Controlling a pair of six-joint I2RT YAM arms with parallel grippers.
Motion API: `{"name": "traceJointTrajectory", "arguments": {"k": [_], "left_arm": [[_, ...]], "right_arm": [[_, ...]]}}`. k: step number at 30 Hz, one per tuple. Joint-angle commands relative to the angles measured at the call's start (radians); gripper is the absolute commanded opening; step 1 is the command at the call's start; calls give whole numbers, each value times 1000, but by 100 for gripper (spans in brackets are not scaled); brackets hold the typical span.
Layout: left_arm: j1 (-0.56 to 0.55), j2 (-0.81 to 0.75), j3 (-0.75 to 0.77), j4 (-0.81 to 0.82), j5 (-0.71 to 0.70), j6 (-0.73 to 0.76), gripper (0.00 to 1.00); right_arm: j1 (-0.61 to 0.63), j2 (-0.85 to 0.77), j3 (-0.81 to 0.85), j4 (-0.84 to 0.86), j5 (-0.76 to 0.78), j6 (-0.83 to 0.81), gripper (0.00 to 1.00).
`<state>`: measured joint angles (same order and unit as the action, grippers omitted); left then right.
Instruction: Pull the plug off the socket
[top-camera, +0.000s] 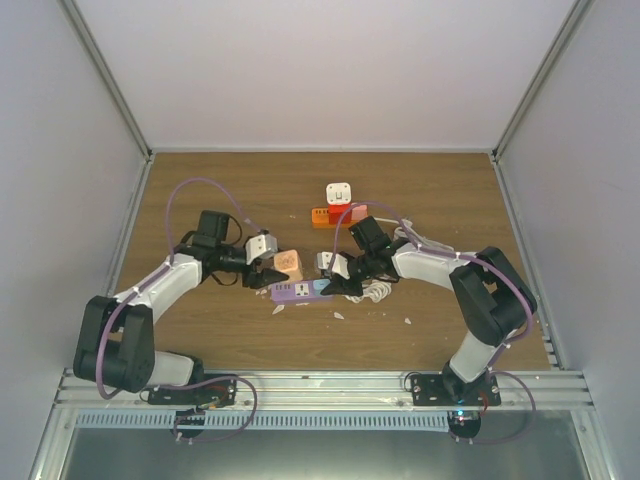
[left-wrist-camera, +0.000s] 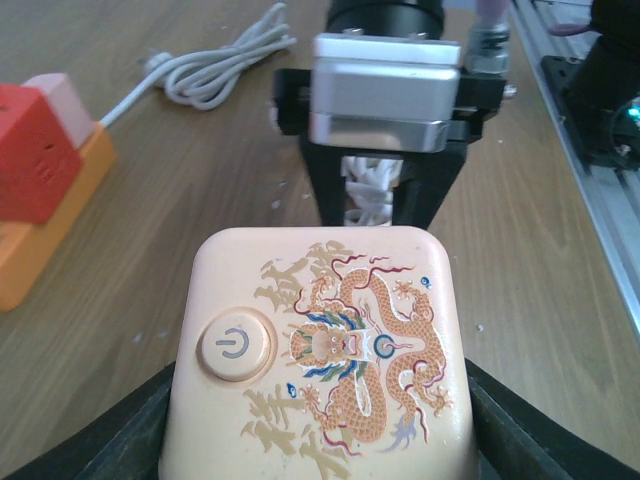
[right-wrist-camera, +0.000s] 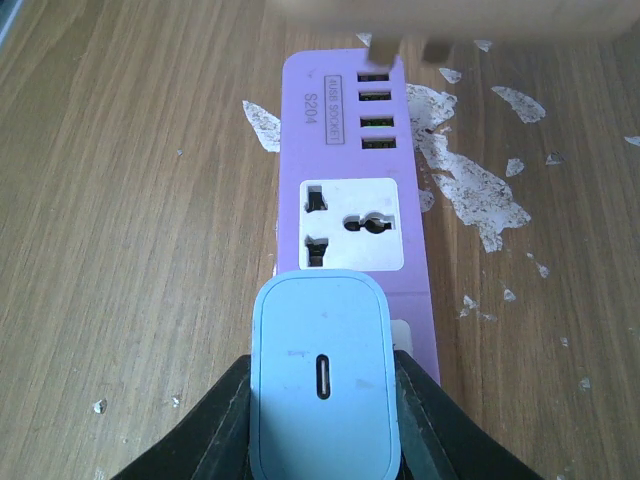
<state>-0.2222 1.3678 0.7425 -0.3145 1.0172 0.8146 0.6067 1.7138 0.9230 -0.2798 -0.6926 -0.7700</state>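
My left gripper is going to swing outward and to the left in the top view, over the table's far corner. Bare wood leaves room there to release the cube (left-wrist-camera: 320, 350).
A red cube with a white top (top-camera: 339, 192) sits on the short orange socket strip (top-camera: 322, 216) at the back middle of the table. The strip also shows at the left edge of the left wrist view (left-wrist-camera: 40, 245). Neither gripper touches them. My left gripper (top-camera: 274, 271) is shut on a tan dragon-printed cube (left-wrist-camera: 320, 350), in front and to the left of the socket strip. My right gripper (top-camera: 336, 279) is shut on a light-blue charger (right-wrist-camera: 325, 385) over the near end of a purple power strip (right-wrist-camera: 345, 150).
The purple strip (top-camera: 300, 291) lies between the two grippers. A coiled white cable (top-camera: 378, 290) lies right of it and shows in the left wrist view (left-wrist-camera: 225, 60). White flecks (right-wrist-camera: 470, 190) dot the wood. Grey walls enclose the table.
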Motion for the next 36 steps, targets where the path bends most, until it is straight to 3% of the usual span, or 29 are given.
{"name": "traceJointTrajectory", "arguments": {"k": [1,12,19,28,36], "left_arm": [[75,-42,26,-29,25,-4,26],[309,40,147,23,-82,-284,27],[431,200,402,-108,-243,-326,27],[469,420,793,-349,-660,-260,27],[466,624,1100,-525,-865,-188,27]], "right_arm": [[-12,32,-17,-52,145,7,9],[-11,24,1,-53,162,34,16],[-9,37,11,-61,149,34,16],[-7,35,14,-69,160,35,16],[-7,39,10,-71,153,26,16]]}}
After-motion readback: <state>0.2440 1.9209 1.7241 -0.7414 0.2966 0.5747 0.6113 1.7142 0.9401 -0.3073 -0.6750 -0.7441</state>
